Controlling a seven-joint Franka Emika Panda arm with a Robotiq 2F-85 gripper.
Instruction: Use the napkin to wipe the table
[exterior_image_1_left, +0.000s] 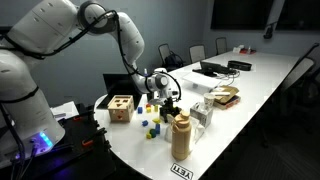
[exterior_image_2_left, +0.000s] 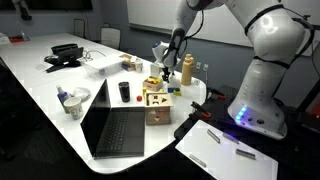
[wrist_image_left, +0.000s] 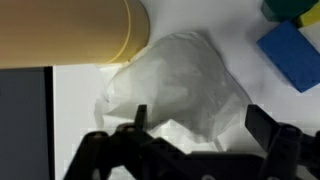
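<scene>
I should lower my gripper first, then close it, to get the near part of the crumpled napkin (wrist_image_left: 185, 85) beside the tan cylinder.
A crumpled white napkin (wrist_image_left: 185, 85) lies on the glossy white table (wrist_image_left: 75, 90) in the wrist view. My gripper (wrist_image_left: 200, 125) is open, with its two dark fingers on either side of the napkin's near part and not closed on it. In both exterior views the gripper (exterior_image_1_left: 160, 97) (exterior_image_2_left: 163, 60) hangs low over the table (exterior_image_1_left: 265, 85) (exterior_image_2_left: 40, 110), near the coloured blocks. The napkin can be made out in the first exterior view.
A tan cylinder (wrist_image_left: 70, 30) (exterior_image_1_left: 181, 137) (exterior_image_2_left: 187, 70) stands close to the napkin. A blue block (wrist_image_left: 290, 55) and small coloured blocks (exterior_image_1_left: 150, 125) lie nearby. A wooden shape box (exterior_image_1_left: 121, 108), an open laptop (exterior_image_2_left: 118, 130), a dark cup (exterior_image_2_left: 124, 92) and a bowl (exterior_image_2_left: 72, 100) stand around.
</scene>
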